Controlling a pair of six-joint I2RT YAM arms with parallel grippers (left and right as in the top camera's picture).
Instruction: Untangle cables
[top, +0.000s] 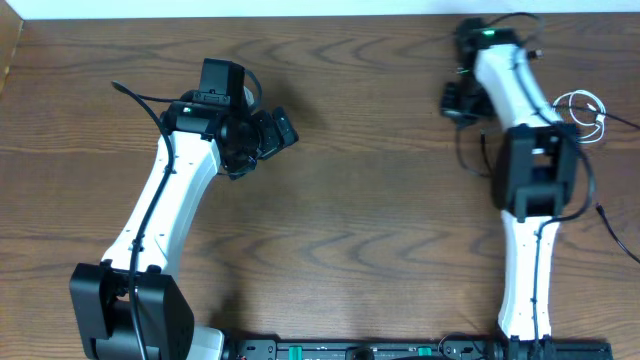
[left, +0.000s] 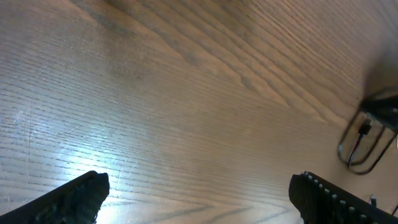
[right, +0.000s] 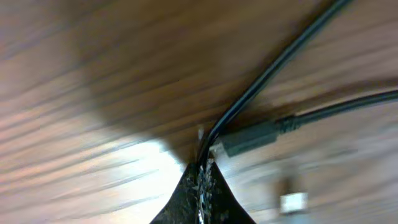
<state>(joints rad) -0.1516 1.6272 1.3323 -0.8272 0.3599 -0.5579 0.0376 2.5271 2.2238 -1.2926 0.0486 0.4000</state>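
The thin black cable (top: 466, 150) needs to go to the right in the overhead view next, toward the coiled white cable (top: 581, 116). My right gripper needs to pull it there and release it.
My right gripper (right: 202, 171) is shut on a thin black cable (right: 267, 71) that runs from the fingertips up to the upper right. A second black cable with a dark plug end (right: 249, 140) lies right beside it on the wood, and a small white plug (right: 292, 202) shows blurred below. In the overhead view the right gripper (top: 457, 100) is at the far right of the table with a black cable (top: 466, 150) trailing under it. A white cable (top: 583, 108) is coiled to its right. My left gripper (left: 202, 193) is open and empty over bare wood (top: 280, 130).
The wooden table (top: 360, 210) carries both arms. A black cable loop (left: 359, 149) shows far off at the right edge of the left wrist view. Another thin black cord (top: 612, 225) lies by the right arm near the table's right edge.
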